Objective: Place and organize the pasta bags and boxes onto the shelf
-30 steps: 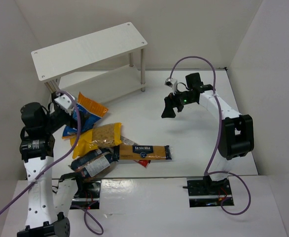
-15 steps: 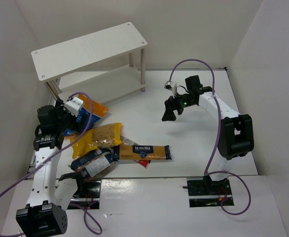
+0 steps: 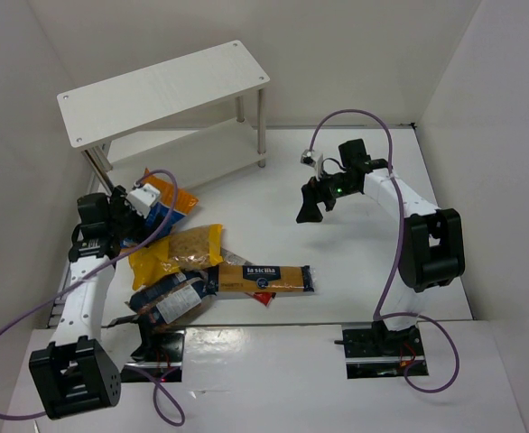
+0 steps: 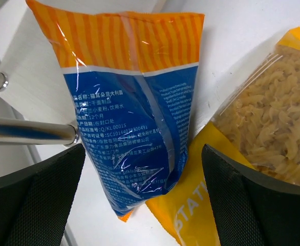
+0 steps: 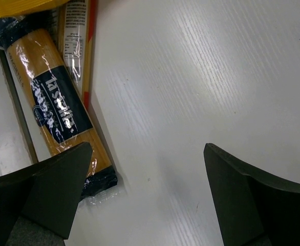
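Note:
My open fingers are already on both sides of the blue bag's near end, so next I will lower my left gripper around that blue end and close.
The white two-tier shelf stands at the back left. A blue bag with an orange end lies just in front of it, against a yellow bag of tan pasta. A dark blue-black bag and the long yellow-orange pasta box lie nearer. My left gripper is open, its fingers either side of the blue bag's near end, with the yellow bag to the right. My right gripper is open and empty above bare table, right of the box.
A silver shelf leg runs just left of the blue bag, close to my left finger. White walls close in the table on the left, back and right. Purple cables loop off both arms.
My left arm has dropped and swung forward to the blue bag by the shelf leg. My right arm has barely moved. The packages lie as before.

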